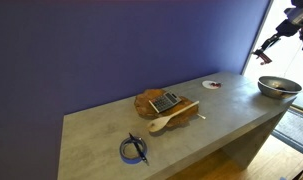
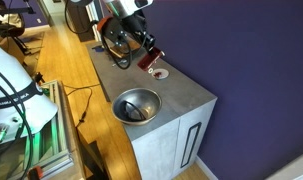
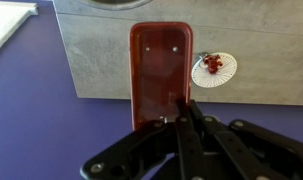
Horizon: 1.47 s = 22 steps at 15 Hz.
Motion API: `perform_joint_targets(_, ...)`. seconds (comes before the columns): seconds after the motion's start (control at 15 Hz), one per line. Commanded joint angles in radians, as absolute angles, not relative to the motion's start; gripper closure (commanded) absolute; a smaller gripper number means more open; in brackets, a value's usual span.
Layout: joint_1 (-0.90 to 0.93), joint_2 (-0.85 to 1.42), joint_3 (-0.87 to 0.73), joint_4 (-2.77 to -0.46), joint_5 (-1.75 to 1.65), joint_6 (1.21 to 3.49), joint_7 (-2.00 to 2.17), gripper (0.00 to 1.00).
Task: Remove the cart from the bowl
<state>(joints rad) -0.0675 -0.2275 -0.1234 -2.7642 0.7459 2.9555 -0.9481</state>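
Next, my gripper turns and lowers outward to release the cart (image 2: 149,59), since the bare tabletop by the purple wall (image 2: 194,89) lies below and outward.
My gripper (image 3: 181,108) is shut on the cart (image 3: 161,70), a reddish-brown oblong piece that fills the middle of the wrist view. In both exterior views the gripper (image 2: 141,52) (image 1: 268,50) holds the cart (image 2: 149,59) in the air, well above the table. The shiny silver bowl (image 2: 136,105) (image 1: 279,87) stands at the end of the concrete table, apart from the gripper. In an exterior view the held cart hangs above the spot between the bowl and the white disc.
A flat white disc with a red centre (image 3: 213,68) (image 2: 161,72) (image 1: 211,85) lies beside the bowl. A brown wooden dish with a calculator (image 1: 163,101), a wooden spoon (image 1: 171,120) and a roll of blue tape lie further along. A purple wall runs behind the table.
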Motion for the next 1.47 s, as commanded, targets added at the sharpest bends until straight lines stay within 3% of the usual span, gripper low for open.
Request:
perform_joint_targets(0.0,-0.066,-0.245,-0.123,-2.775,0.746,2.956,-0.950,0.96)
perform_joint_targets(0.47,-0.076,0.064,-0.094,-2.544,0.514,2.982,-1.047,0.99)
perform_joint_targets(1.0,-0.072,0.470,-0.259,-2.183,-0.078,2.886,-0.943,0.99)
perform_joint_targets(1.4,-0.138,0.484,-0.202,-2.178,-0.213,2.912,-0.868,0.96)
